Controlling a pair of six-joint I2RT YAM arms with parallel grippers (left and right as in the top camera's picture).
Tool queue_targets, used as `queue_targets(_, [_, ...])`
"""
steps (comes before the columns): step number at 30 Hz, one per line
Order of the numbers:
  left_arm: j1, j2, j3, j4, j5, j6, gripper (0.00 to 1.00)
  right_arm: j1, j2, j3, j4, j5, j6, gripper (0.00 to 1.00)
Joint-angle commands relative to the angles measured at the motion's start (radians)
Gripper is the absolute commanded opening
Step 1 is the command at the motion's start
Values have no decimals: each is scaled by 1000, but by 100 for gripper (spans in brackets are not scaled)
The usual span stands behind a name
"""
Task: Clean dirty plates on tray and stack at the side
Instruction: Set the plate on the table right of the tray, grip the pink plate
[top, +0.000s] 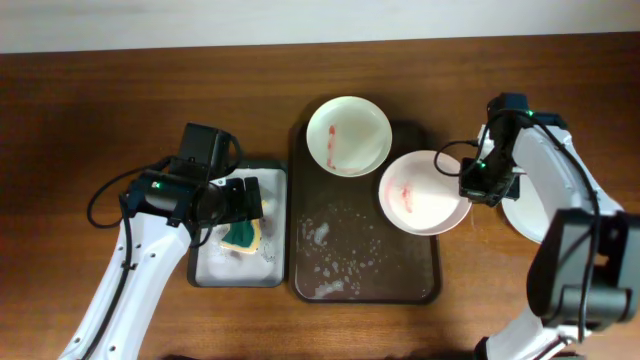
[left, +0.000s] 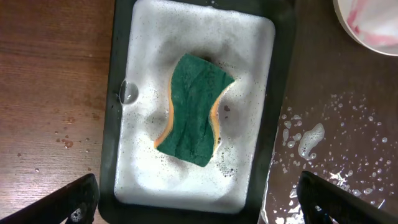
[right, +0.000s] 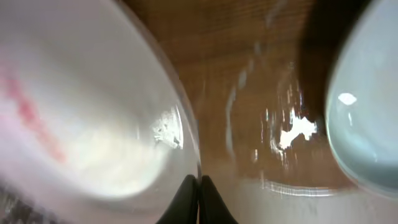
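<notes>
The plate on the brown tray (top: 365, 285) and the one in my right gripper both show red smears, so my left gripper will next go down, open, onto the green and yellow sponge (top: 241, 235), with one finger on either side of it.
A dark brown tray (top: 365, 285) lies mid-table with foam on it. A white plate with a red smear (top: 347, 135) sits at its far end. A second smeared plate (top: 420, 192) overhangs the tray's right rim; my right gripper (top: 468, 186) is shut on its right edge, as the right wrist view (right: 199, 186) shows with the plate rim (right: 93, 112) between the fingers. A third, clean plate (top: 525, 215) lies on the table to the right, also in the right wrist view (right: 367, 112). My left gripper (top: 245, 205) is open above the sponge tray, empty.
A green and yellow sponge (left: 194, 109) lies in the foamy black-rimmed sponge tray (left: 121, 143) left of the brown tray. Water drops and foam cover the brown tray's surface (left: 323, 143). The right arm's body partly covers the clean plate.
</notes>
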Motion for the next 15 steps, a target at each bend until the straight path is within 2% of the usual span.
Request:
queue_targets(1, [6, -6, 12, -2, -8, 19, 100, 77, -127, 4, -99, -24, -48, 4])
queue_targets(3, [6, -6, 12, -2, -8, 19, 100, 153, -134, 2, -157, -24, -42, 4])
queue_targets(5, [6, -6, 12, -2, -8, 19, 100, 247, -134, -34, -159, -24, 45, 4])
queue_targets(9, [6, -6, 12, -3, -8, 19, 100, 385, -130, -148, -18, -24, 262, 4])
queue_targets(10, [6, -6, 12, -3, -8, 19, 100, 401, -130, -166, 24, -25, 320, 17])
queue_targets(11, [6, -6, 12, -3, -8, 19, 100, 402, -130, -163, 43, -35, 335, 24])
queue_targets(13, [6, -6, 12, -3, -8, 19, 100, 378, -166, -101, 83, -145, 235, 33])
queue_targets(15, [6, -6, 11, -3, -12, 19, 100, 364, -219, -55, 84, -159, 175, 35])
